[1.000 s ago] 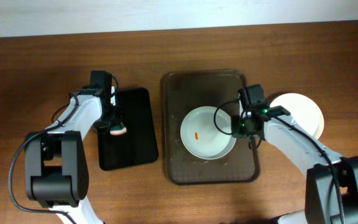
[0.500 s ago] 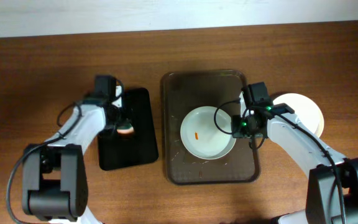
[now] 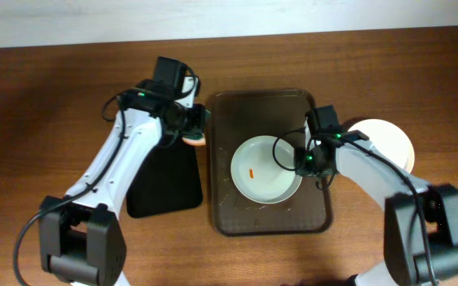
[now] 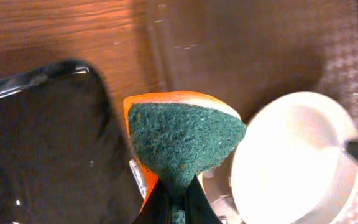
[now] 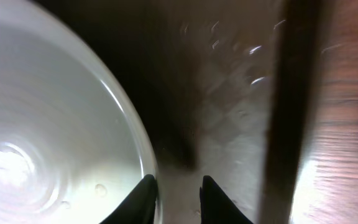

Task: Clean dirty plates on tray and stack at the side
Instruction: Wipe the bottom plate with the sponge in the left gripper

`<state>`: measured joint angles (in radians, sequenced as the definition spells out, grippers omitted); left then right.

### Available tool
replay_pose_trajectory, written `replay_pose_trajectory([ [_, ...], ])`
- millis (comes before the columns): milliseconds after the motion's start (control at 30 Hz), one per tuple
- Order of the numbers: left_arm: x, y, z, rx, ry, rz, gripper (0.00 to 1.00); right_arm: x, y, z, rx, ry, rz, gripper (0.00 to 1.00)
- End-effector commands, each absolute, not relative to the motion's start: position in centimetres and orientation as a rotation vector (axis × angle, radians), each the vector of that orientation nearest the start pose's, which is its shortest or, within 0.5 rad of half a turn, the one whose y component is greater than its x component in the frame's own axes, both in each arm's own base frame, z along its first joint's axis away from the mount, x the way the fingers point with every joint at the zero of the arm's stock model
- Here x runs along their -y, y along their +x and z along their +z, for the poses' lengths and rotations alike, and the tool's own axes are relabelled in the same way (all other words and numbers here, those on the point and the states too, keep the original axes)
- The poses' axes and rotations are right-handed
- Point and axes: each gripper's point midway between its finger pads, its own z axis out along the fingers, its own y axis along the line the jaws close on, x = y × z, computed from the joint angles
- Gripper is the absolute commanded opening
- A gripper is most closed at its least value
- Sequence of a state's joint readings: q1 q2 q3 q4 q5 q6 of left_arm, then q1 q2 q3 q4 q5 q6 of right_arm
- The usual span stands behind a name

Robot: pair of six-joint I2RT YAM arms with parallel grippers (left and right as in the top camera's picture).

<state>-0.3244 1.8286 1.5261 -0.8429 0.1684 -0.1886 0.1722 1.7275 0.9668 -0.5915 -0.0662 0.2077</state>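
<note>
The orange smear on the plate gets a wipe next as my left gripper lowers. Then the sponge point(image 4: 182, 134) comes down into the smaller black tray point(image 4: 42, 143) for release.
One white plate point(image 3: 265, 171) with a small orange smear left of its centre lies in the dark brown tray point(image 3: 261, 99). My left gripper point(image 3: 197, 135) is shut on a green and orange sponge point(image 4: 182, 134) and holds it over the tray's left rim, just left of the plate point(image 4: 291, 155). My right gripper point(image 3: 304, 163) is at the plate's right rim. Its fingers point(image 5: 177, 193) are slightly apart, the left finger against the plate's edge point(image 5: 48, 112), with tray floor point(image 5: 229, 93) between them. White plate stack point(image 3: 392, 139) lies on the table right of the tray; I cannot tell how many.
A smaller black tray point(image 3: 161, 187) lies on the table left of the brown tray and shows in the left wrist view point(image 4: 42, 137). A white wall runs along the table's far edge.
My left arm has swung right with the sponge, from over the black tray to the brown tray's left rim. The right gripper has stayed at the plate's right rim.
</note>
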Motion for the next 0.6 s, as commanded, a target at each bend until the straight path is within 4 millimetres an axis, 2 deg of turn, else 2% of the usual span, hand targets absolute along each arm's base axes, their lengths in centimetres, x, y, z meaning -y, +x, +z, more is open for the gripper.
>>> replay_pose_trajectory([
  [0,21.5,39.3,14.1,-2.731,0.213,-0.476,0.0,-7.2,32.3,-0.7,-2.988,0.062,0.191,0.08],
  [33,22.9,38.6,13.5,-2.759,0.181,-0.495,0.0,-7.1,32.4,-0.6,-2.984,0.103,0.192,0.04],
  [67,24.5,38.2,12.2,-2.787,0.153,-0.513,0.0,-6.9,32.3,-0.7,-2.988,0.213,0.195,0.04],
  [133,27.6,37.8,10.2,-2.801,0.205,-0.588,0.0,-6.7,32.3,-0.7,-2.988,0.244,0.183,0.04],
  [200,31.2,36.6,6.3,-2.871,0.21,-0.684,0.0,-6.6,32.3,-0.7,-2.988,0.245,0.172,0.04],
  [267,32.3,35.5,3.5,-2.943,0.172,-0.675,0.0,-6.6,32.3,-0.7,-2.988,0.245,0.168,0.04],
  [333,33.6,33.7,1.6,-3.01,0.182,-0.71,0.0,-6.6,32.3,-0.7,-2.988,0.245,0.168,0.04],
  [400,33.7,32.9,0.1,-3.058,0.159,-0.685,0.0,-6.6,32.3,-0.7,-2.987,0.251,0.169,0.04],
  [433,32.8,32.8,-0.8,-3.091,0.129,-0.637,0.0,-6.6,32.3,-0.7,-2.985,0.28,0.172,0.04],
  [467,31.5,33.2,-1.4,-3.097,0.107,-0.537,0.0,-6.6,32.3,-0.7,-2.985,0.283,0.172,0.04],
  [533,29.9,33.9,-2.0,-3.052,0.172,-0.342,0.0,-6.6,32.4,-0.6,-2.982,0.283,0.173,0.04],
  [567,30.0,33.9,-2.2,-3.027,0.231,-0.289,0.0,-6.6,32.6,-0.5,-2.978,0.283,0.175,0.04],
])
